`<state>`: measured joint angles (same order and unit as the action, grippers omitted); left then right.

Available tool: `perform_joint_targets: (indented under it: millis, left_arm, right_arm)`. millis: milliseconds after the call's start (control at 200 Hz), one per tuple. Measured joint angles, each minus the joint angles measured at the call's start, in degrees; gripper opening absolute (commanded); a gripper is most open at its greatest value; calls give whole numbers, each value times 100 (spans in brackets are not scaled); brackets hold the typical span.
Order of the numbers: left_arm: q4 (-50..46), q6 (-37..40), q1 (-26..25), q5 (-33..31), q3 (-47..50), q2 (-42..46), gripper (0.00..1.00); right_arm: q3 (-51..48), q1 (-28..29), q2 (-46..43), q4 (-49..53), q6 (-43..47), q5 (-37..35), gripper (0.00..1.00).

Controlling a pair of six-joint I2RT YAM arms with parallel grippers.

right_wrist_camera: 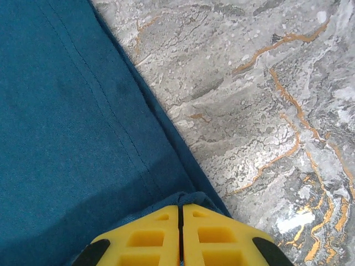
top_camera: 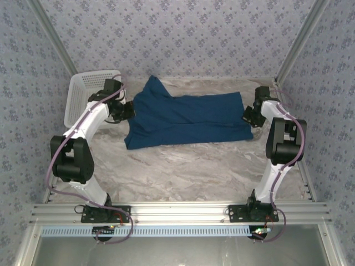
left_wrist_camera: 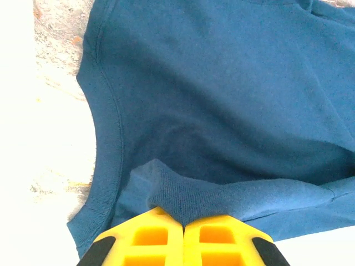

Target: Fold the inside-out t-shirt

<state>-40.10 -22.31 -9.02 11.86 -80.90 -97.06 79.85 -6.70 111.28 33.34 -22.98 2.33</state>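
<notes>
My right gripper will next carry the hem's edge a little toward the shirt's middle, then release it.
The inside-out t-shirt (top_camera: 186, 117) is dark navy cloth lying lengthwise across the far half of the marble table, partly folded over itself. My left gripper (top_camera: 126, 110) is at its left end, shut on a pinched ridge of ribbed cloth near the collar (left_wrist_camera: 191, 197). The curved neck band (left_wrist_camera: 105, 138) runs along the left in the left wrist view. My right gripper (top_camera: 249, 116) is at the shirt's right end, shut on the hem's edge (right_wrist_camera: 194, 198). The stitched hem (right_wrist_camera: 105, 94) crosses the right wrist view diagonally.
A white plastic lattice basket (top_camera: 83, 94) stands at the back left, just behind my left arm. Bare marble table (top_camera: 183, 172) stretches between the shirt and the arm bases. Patterned walls close in the back and both sides.
</notes>
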Motion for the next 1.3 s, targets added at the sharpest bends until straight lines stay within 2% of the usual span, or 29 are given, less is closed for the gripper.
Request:
perform_joint_targets:
  millis: [190,585,894,1129,1299]
  left_arm:
    - [11,-2,7,103,4,-24,0]
    - [79,-2,2,90,4,-507,0]
    - [177,-2,2,59,-216,-828,0]
    - [234,-2,2,61,-396,-925,0]
    - [264,-4,2,79,-420,-925,0]
  right_arm:
    - [214,72,225,-44,0,42,10]
    - [745,120,737,-31,7,155,18]
    - [1086,-72,844,122,70,304,32]
    - [608,-133,192,-166,144,505,41]
    - [-448,365,-697,-739,162,1078,47]
